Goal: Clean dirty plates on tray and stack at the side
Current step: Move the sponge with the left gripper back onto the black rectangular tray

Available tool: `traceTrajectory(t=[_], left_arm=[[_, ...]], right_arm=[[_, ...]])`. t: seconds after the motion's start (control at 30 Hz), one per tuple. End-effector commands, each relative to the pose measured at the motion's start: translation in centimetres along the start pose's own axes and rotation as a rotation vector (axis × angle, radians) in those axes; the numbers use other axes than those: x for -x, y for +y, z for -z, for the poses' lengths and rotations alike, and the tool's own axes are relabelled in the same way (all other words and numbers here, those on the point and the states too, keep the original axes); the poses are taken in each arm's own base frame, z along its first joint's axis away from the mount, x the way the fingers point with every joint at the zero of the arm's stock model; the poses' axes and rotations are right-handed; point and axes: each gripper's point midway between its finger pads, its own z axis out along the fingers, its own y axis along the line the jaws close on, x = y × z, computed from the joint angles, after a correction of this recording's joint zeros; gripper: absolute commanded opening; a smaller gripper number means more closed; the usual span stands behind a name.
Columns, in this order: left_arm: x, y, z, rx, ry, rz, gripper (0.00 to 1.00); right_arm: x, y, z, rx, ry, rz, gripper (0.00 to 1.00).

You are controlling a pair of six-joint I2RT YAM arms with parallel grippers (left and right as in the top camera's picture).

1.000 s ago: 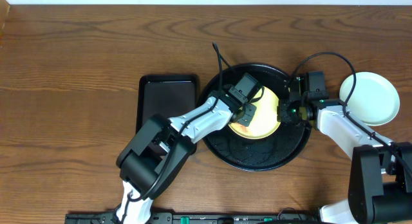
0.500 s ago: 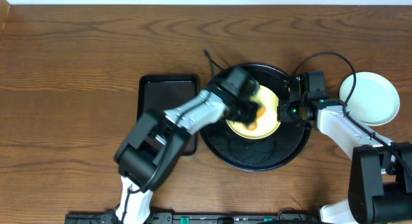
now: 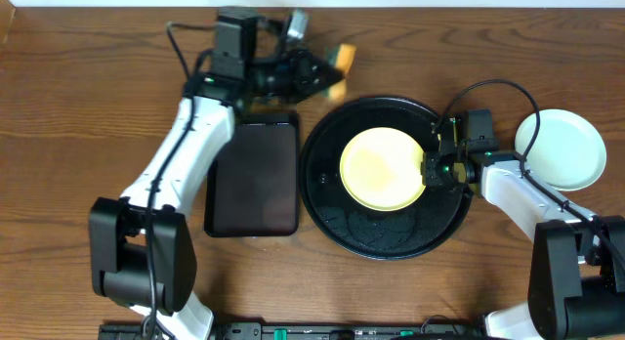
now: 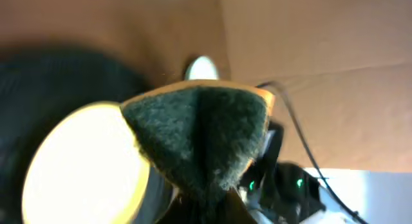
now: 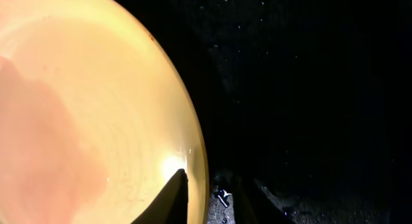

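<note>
The left gripper should next move back and down to let go of the sponge (image 3: 338, 61) onto the rectangular black tray (image 3: 253, 184), which lies empty below it and nearer the robot's base.
A pale yellow plate (image 3: 383, 169) lies in the round black tray (image 3: 391, 244), its face uncovered. My right gripper (image 3: 427, 171) is at the plate's right rim. In the right wrist view its fingers (image 5: 170, 201) stand astride the plate (image 5: 84, 108), one on the inside and one just outside, with a sliver of tray (image 5: 309, 89) showing between rim and outer finger. A pale mint plate (image 3: 561, 149) sits on the table at the right. My left gripper (image 3: 317, 74) hangs behind the tray, shut on a yellow-and-green sponge (image 3: 338, 61), whose dark scrub face (image 4: 199, 134) shows in the middle of the left wrist view.
A rectangular black tray (image 3: 252, 179) lies left of the round one, under my left arm. The right arm's cable (image 3: 488, 84) loops over the tray's back right. The table's far edge meets a white wall just behind the left gripper.
My left arm has swung off the yellow plate to the back left, taking the sponge with it. The right gripper's jaws have eased apart at the plate's rim.
</note>
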Motion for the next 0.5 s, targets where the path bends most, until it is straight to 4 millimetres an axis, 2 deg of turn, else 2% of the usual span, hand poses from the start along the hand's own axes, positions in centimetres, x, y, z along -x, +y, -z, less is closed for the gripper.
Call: traceTrajectory(t=[0.0,0.1,0.2,0.3,0.47], left_arm=[[-1.3,3.4,1.8,0.036,0.051,0.015,0.08],[-3.0,10.2,5.0,0.358,0.047,0.096,0.08],[-5.1,14.7,8.3,0.632,0.097,0.121,0.08],[-6.1,17.3,10.7,0.835,0.12,0.13,0.08],[-6.7,19.5,11.1,0.956,0.122,0.107,0.08]], right_arm=[[-0.2,-0.4,0.0,-0.004,0.004,-0.015,0.25],[-0.2,-0.4,0.0,-0.004,0.004,-0.015,0.25],[-0.2,-0.4,0.0,-0.004,0.003,-0.015,0.25],[-0.1,-0.4,0.0,-0.003,-0.001,-0.015,0.26],[0.0,-0.4,0.0,-0.003,-0.004,-0.014,0.29]])
